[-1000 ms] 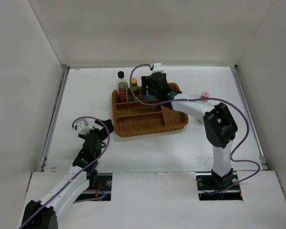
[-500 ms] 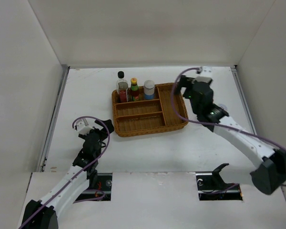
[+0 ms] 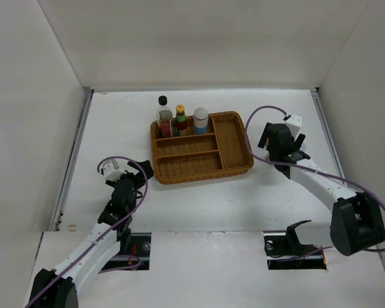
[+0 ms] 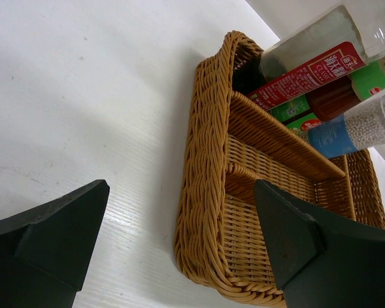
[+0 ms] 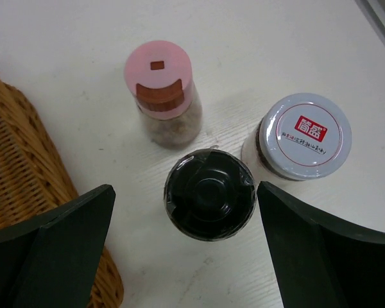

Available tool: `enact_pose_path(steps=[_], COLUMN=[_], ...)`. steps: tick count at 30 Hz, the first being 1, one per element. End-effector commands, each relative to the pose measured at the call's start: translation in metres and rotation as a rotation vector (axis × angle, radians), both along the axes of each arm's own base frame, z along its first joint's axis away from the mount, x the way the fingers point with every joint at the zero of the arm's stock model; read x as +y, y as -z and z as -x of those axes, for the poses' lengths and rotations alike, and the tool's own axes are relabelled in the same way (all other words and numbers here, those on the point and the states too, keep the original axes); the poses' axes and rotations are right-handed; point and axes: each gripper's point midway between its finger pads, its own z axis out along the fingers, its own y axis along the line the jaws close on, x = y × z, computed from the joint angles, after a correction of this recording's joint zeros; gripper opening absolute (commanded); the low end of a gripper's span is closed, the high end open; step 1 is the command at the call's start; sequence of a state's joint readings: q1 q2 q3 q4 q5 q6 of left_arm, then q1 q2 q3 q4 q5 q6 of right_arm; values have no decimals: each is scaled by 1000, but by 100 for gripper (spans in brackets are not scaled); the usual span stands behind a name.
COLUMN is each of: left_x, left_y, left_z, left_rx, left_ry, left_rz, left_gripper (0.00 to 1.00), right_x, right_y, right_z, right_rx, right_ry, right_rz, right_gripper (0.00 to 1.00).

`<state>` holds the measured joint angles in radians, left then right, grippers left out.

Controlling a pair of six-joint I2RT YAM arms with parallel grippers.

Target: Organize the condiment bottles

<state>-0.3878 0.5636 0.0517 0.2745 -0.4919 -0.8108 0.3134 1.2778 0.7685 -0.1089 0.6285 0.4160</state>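
Note:
The black-lidded shaker already stands between the open fingers, so next I should lower my right gripper a little around the shaker's round black lid [image 5: 210, 195] and close on it.
Three bottles stand in the back row of the wicker tray [image 3: 234, 168]: clear black-capped red-labelled [image 3: 163, 117], dark yellow-capped [image 3: 180, 119], white blue-labelled [image 3: 201, 120]. They also show in the left wrist view: the clear bottle [image 4: 308, 67], the dark bottle [image 4: 337, 96], the white bottle [image 4: 353, 128]. My right gripper [image 3: 286, 144] [image 5: 185, 192] is open above three shakers on the table right of the tray: pink-lidded [image 5: 159, 83], black-lidded [image 5: 210, 192] between its fingers, white-lidded [image 5: 305, 135]. In the top view it hides them. My left gripper [image 3: 141, 172] [image 4: 181, 186] is open and empty, at the tray's near left corner.
The tray's rim [image 5: 25, 160] lies just left of the shakers, and its left wall [image 4: 208, 160] faces my left gripper. Its front compartments and right long compartment hold nothing. White walls enclose the table on three sides.
My right gripper has left the white blue-labelled bottle standing in the tray's back row and swung right and nearer, over the three shakers. The left arm has not moved.

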Motion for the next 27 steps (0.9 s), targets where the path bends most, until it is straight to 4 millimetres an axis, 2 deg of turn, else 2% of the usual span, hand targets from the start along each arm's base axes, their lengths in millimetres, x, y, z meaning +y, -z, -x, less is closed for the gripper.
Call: enact_pose_path(steps=[1, 8, 9, 11, 13, 15, 18, 19, 22, 23, 24, 25, 27], left_x=[-1, -2, -2, -2, -2, -1, 0, 0, 1, 1, 1, 1, 2], left_y=[-3, -3, -2, -1, -4, -4, -2, -2, -3, -3, -2, -2, -4], left_z=[-1, -1, -1, -2, -1, -1, -1, -1, -1, -1, -1, -1, 0], left_rx=[-33, -31, -29, -27, -35, -38, -30, -30, -36, -34, -33, -33, -40], left_ry=[7, 7, 7, 8, 8, 4, 2, 4, -1, -4, -2, -1, -3], left_rz=[6, 5, 4, 4, 7, 9, 5, 5, 7, 6, 6, 6, 10], left_gripper=[100, 100, 100, 100, 100, 100, 100, 100, 100, 100, 100, 100, 100], right_x=[-4, -13, -14, -14, -14, -16, 2, 16, 73, 97, 130, 149, 203], right_y=[-1, 21, 24, 23, 13, -8, -52, -68, -107, -116, -125, -129, -138], right_z=[-8, -11, -13, -17, -21, -22, -19, -19, -16, -16, -15, -14, -13], right_rx=[-29, 8, 14, 4, -39, -101, -204, -239, -313, -325, -335, -338, -346], right_ry=[38, 56, 56, 55, 56, 60, 18, -23, -182, -244, -327, -369, -487], right_rz=[-45, -57, -66, -73, -68, -52, -14, -12, -45, -66, -96, -115, -166], right_gripper=[98, 90, 87, 72, 58, 48, 47, 47, 48, 48, 48, 48, 48])
